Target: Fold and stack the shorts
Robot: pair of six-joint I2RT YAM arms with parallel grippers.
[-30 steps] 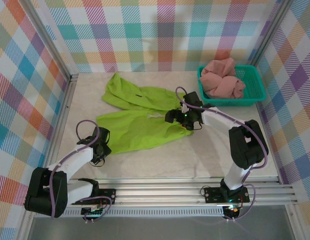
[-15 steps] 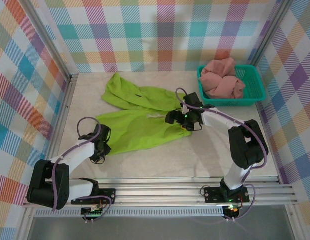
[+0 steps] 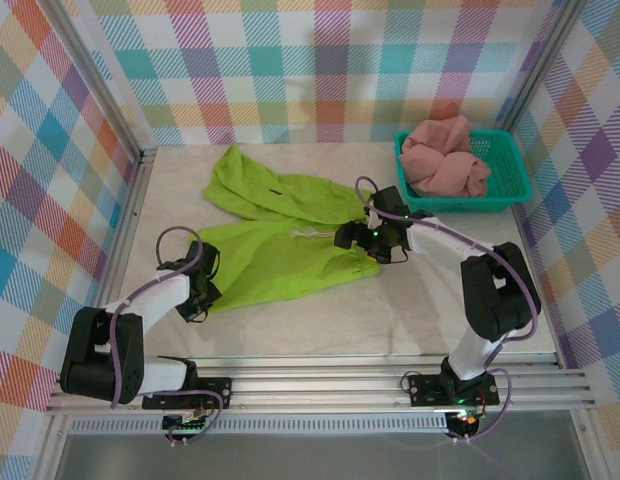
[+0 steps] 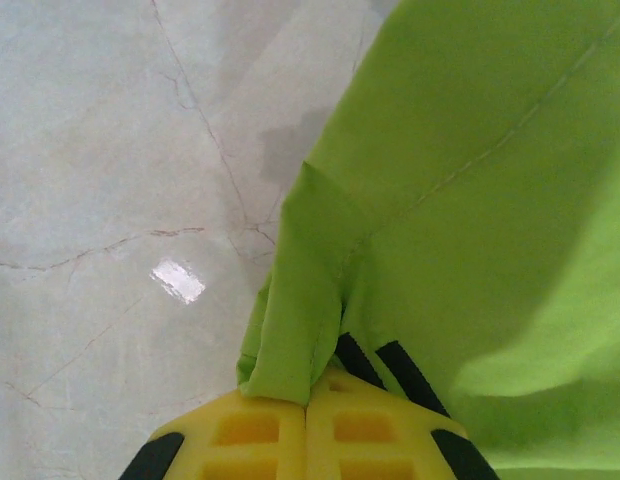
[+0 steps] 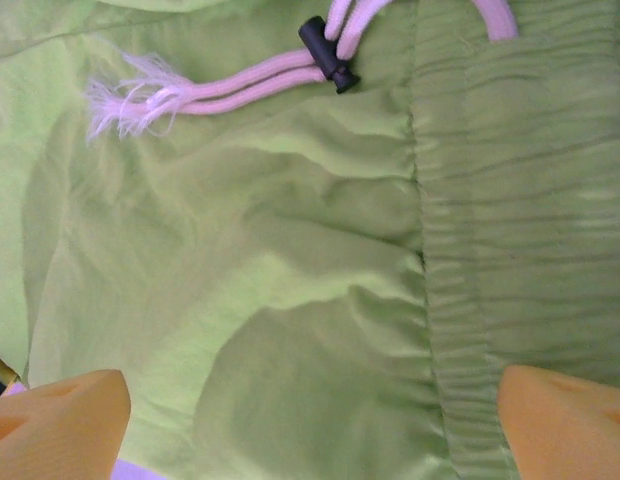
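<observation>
The right gripper moves back and down onto the near end of the gathered waistband (image 3: pixel 373 270) next, since the left gripper pinches the near hem corner.
The lime green shorts (image 3: pixel 280 255) lie spread on the table, one leg reaching toward the back left. My left gripper (image 3: pixel 202 290) is at their near left hem corner. In the left wrist view its yellow fingers (image 4: pixel 260 430) are shut on a pinched fold of the green hem (image 4: pixel 295 310). My right gripper (image 3: pixel 365 238) hovers open over the gathered waistband (image 5: pixel 520 220), one orange fingertip (image 5: pixel 60 420) on each side of the cloth. A pale pink drawstring (image 5: pixel 220 90) with a black toggle lies just beyond. The salmon pink shorts (image 3: pixel 445 160) sit bunched in the basket.
The teal mesh basket (image 3: pixel 515 185) stands at the back right corner against the plaid wall. Bare marble table (image 4: pixel 110 150) lies left of the hem and along the near edge (image 3: pixel 390 320). Metal frame rails border the table.
My left gripper has barely moved and is closed on the hem corner. The right gripper has barely shifted over the waistband and stays open.
</observation>
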